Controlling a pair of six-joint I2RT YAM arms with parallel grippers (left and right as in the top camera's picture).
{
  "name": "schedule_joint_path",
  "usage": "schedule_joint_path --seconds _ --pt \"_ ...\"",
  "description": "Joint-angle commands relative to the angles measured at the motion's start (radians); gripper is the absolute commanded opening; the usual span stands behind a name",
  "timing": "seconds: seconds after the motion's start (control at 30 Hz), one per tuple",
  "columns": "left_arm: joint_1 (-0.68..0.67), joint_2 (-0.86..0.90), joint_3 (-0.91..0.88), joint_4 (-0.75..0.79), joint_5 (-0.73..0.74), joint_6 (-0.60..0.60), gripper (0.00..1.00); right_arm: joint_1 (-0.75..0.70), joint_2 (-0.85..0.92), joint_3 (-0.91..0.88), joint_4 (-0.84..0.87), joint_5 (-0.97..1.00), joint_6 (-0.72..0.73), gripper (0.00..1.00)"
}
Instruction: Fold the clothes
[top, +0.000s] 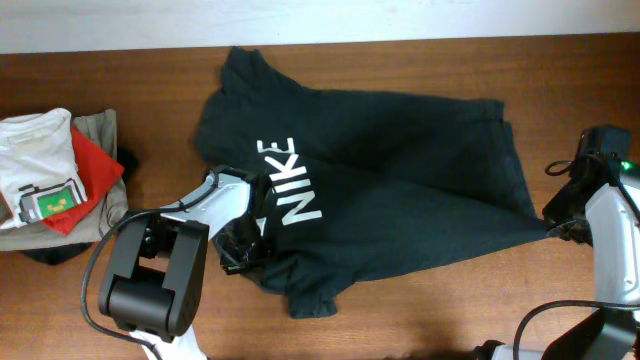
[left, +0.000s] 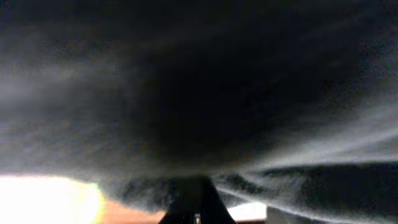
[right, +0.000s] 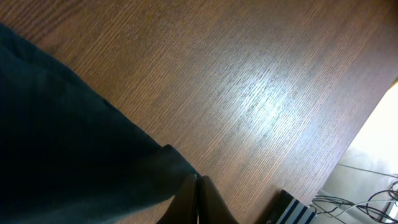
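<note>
Next, my right gripper carries the shirt's near hem corner outward onto the hem's middle (top: 514, 160) and releases it, since the shirt still lies spread with that corner held.
The black T-shirt (top: 400, 180) with a white NIKE print (top: 285, 182) lies spread on the wooden table, collar to the left and hem to the right. My left gripper (top: 240, 248) is shut on the shirt's near left part, below the print. In the left wrist view the dark cloth (left: 199, 93) fills the frame above the closed fingers (left: 196, 190). My right gripper (top: 556, 226) is shut on the near hem corner at the right. In the right wrist view the closed fingers (right: 198, 183) pinch the cloth's corner (right: 74, 143) well above the table.
A pile of folded garments sits at the far left: a white shirt with a green patch (top: 40, 170), a red one (top: 95, 170) and a khaki one (top: 100, 130). The table's near edge and a striped object (right: 295, 211) show near my right gripper.
</note>
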Motion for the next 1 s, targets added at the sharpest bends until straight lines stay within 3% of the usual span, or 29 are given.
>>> schedule_joint_path --seconds 0.0,0.13,0.23,0.47,0.53,0.67,0.73,0.97 --pt "0.046 -0.129 0.008 -0.051 -0.146 0.002 0.0 -0.005 0.0 0.002 -0.01 -0.008 0.0 0.04" --pt "0.233 -0.375 0.049 -0.132 -0.178 0.031 0.0 -0.016 0.0 0.002 -0.041 -0.023 0.001 0.04" --pt "0.381 -0.493 0.049 -0.175 -0.029 0.122 0.0 -0.032 0.0 0.002 -0.073 -0.071 0.0 0.04" --pt "0.515 -0.513 0.081 -0.292 0.042 0.178 0.0 -0.031 -0.005 0.004 -0.142 -0.08 -0.002 0.04" --pt "0.523 -0.513 0.091 -0.22 0.118 0.199 0.0 -0.031 -0.005 0.009 -0.064 -0.167 -0.034 0.04" --pt "0.523 -0.509 0.09 0.089 0.158 0.189 0.0 -0.031 -0.002 0.009 0.252 -0.427 -0.139 0.04" --pt "0.523 -0.475 0.09 0.274 0.234 0.163 0.01 -0.029 0.01 0.009 0.333 -0.472 -0.139 0.04" --pt "0.521 -0.205 0.09 0.615 0.355 0.105 0.02 0.071 0.201 0.008 0.541 -0.519 -0.209 0.04"
